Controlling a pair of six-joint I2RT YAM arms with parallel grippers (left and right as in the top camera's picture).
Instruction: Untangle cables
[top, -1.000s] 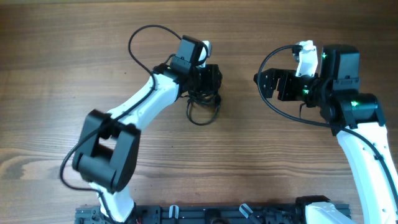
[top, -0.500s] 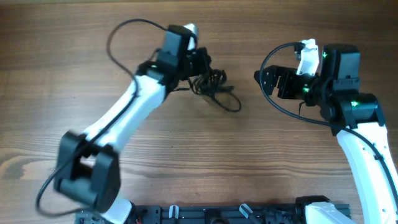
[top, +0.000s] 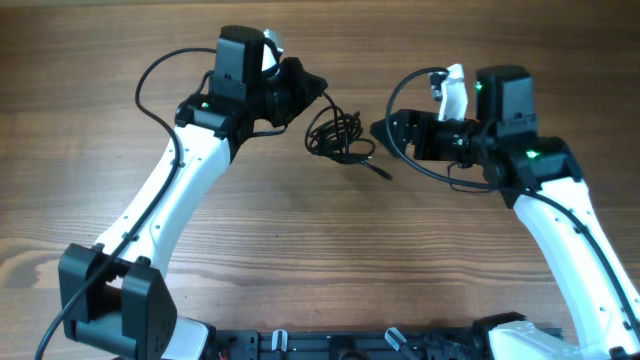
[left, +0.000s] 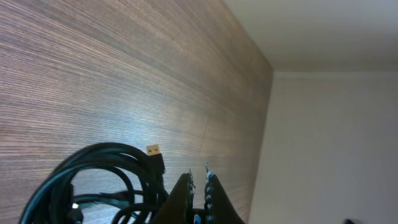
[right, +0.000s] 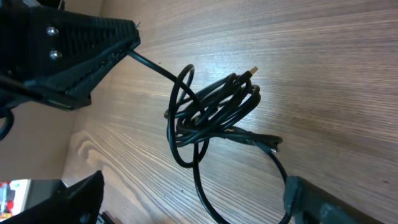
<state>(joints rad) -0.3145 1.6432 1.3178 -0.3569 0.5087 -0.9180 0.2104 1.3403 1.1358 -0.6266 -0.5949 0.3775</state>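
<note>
The shut gripper fingers still stand above the knot, so next my left gripper needs to draw back and lower toward the knot of thin black loops to release its piece of cable.
The cables (top: 335, 134) are a small knot of thin black loops at the table's middle back, with a plug end (top: 383, 171) trailing to the right. My left gripper (top: 305, 86) is shut on one strand that runs from its tip down to the bundle. In the left wrist view the jaws (left: 199, 180) are pressed together, with the cables (left: 93, 180) and a gold USB plug (left: 153, 150) just to their left. My right gripper (top: 382, 138) stands open right beside the bundle. In its wrist view the cables (right: 211, 109) lie ahead, and one loop hangs between the spread fingers (right: 311, 199).
The wooden table (top: 480, 260) stretches on all sides. A pale wall (left: 329, 143) stands past its far edge. Thick black arm wires (top: 170, 60) arc off both white arms. A dark rail (top: 330, 345) runs along the near edge.
My left gripper shut on a strand and drew back to the upper left, dragging the bundle along. The right arm moved left to the bundle.
</note>
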